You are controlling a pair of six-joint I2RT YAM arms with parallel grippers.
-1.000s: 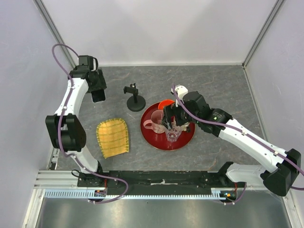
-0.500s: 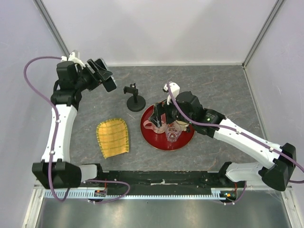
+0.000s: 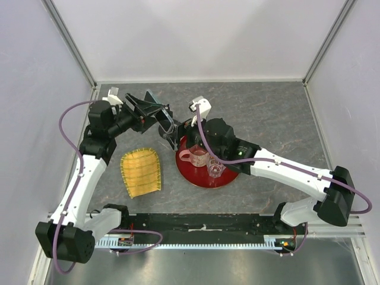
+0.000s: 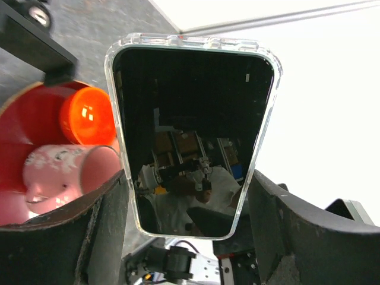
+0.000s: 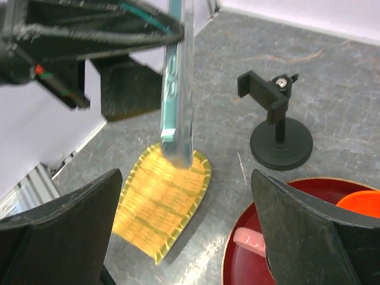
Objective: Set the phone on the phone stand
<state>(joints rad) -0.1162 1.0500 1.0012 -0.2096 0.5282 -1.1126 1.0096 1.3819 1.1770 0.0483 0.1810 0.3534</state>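
Next, my right gripper will advance toward the near end of the phone until its wide fingers straddle it, since that end sticks out past my left gripper.
My left gripper (image 3: 151, 110) is shut on the lower end of the phone (image 3: 161, 116), a black phone in a clear case, and holds it in the air, tilted, near the phone stand. In the left wrist view the phone (image 4: 196, 119) stands between my fingers (image 4: 107, 225), its screen facing the camera. The right wrist view shows the phone (image 5: 178, 83) edge-on, left of and above the black phone stand (image 5: 279, 133), not touching it. In the top view the stand is mostly hidden. My right gripper (image 3: 181, 132) is open and empty, close to the stand; its jaws stand wide apart (image 5: 185, 178).
A round red tray (image 3: 228, 177) right of the stand holds a pink mug (image 3: 193, 157), a clear glass (image 3: 215, 170) and an orange cup (image 4: 86, 116). A yellow woven mat (image 3: 141, 171) lies on the grey table at front left. White walls enclose the table.
My left arm has swung right from the back-left corner, carrying the phone to the stand. My right arm has moved left and back over the tray toward the stand.
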